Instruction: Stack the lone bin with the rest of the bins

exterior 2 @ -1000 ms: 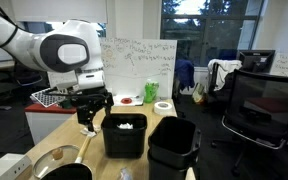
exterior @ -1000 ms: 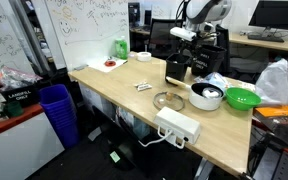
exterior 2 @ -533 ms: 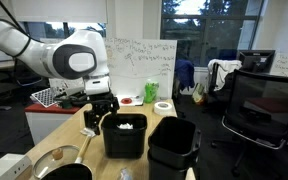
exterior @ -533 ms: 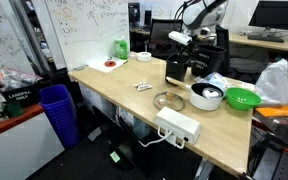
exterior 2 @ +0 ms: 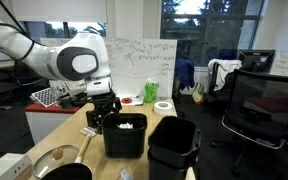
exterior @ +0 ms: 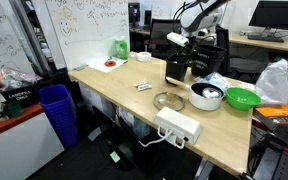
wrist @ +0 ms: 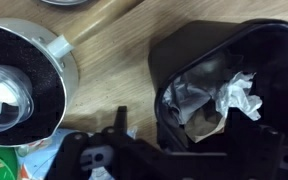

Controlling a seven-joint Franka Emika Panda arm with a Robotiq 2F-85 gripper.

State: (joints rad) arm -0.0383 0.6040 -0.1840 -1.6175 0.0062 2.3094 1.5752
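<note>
I will lower my gripper next over the lone bin's rim (exterior 2: pixel 105 123) (wrist: pixel 162 113) on the side away from the stack, with my fingers on either side of the lone bin's side, because my gripper is still open above the rim.
The lone bin (exterior 2: pixel 124 140) is a black bin with crumpled paper inside, standing on the wooden table; it also shows in an exterior view (exterior: pixel 176 70) and in the wrist view (wrist: pixel 179 60). The rest of the bins (exterior 2: pixel 172 150) is a taller black stack right beside it, at the table's end. My gripper (exterior 2: pixel 100 118) hangs at the lone bin's near rim, on the side away from the stack. In the wrist view my gripper (wrist: pixel 156 128) looks open, with one finger just outside the bin's wall; the other finger is lost in the dark. It holds nothing.
A white pot (wrist: pixel 19 85) stands close beside the lone bin, also in an exterior view (exterior: pixel 206 96). A green bowl (exterior: pixel 242 98), a glass lid (exterior: pixel 168 100) and a white power strip (exterior: pixel 179 125) are on the table. A blue ribbed bin (exterior: pixel 56 110) stands on the floor.
My gripper has moved sideways toward the lone bin and now sits at its rim. The bins have not moved.
</note>
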